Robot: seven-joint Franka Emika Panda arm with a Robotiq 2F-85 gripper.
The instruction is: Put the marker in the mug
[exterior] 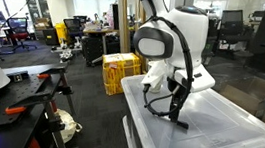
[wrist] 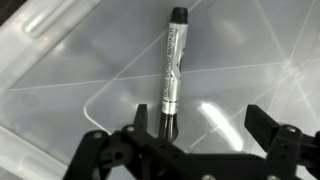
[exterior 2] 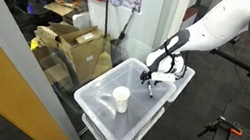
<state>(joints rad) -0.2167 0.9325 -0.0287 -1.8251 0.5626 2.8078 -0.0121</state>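
The gripper should go a little lower over the lid next and only then bring its open fingers together across the marker (wrist: 169, 117), because they are still above it.
The marker (wrist: 172, 60) has a silvery barrel with dark ends. It lies flat on the clear plastic bin lid (wrist: 60, 90) in the wrist view. My gripper (wrist: 200, 122) is open just above it. The marker's near end sits between the fingers, close to one of them and apart from the other. In both exterior views my gripper (exterior: 176, 106) (exterior 2: 151, 80) hangs low over the lid. The whitish mug (exterior 2: 120, 100) stands upright on the same lid, a short way from my gripper. The mug does not show in the wrist view.
The lid belongs to a stack of clear plastic bins (exterior 2: 102, 117) (exterior: 216, 139). A yellow crate (exterior: 120, 73) stands on the floor behind. Cardboard boxes (exterior 2: 74, 42) sit beyond a glass partition beside the bins.
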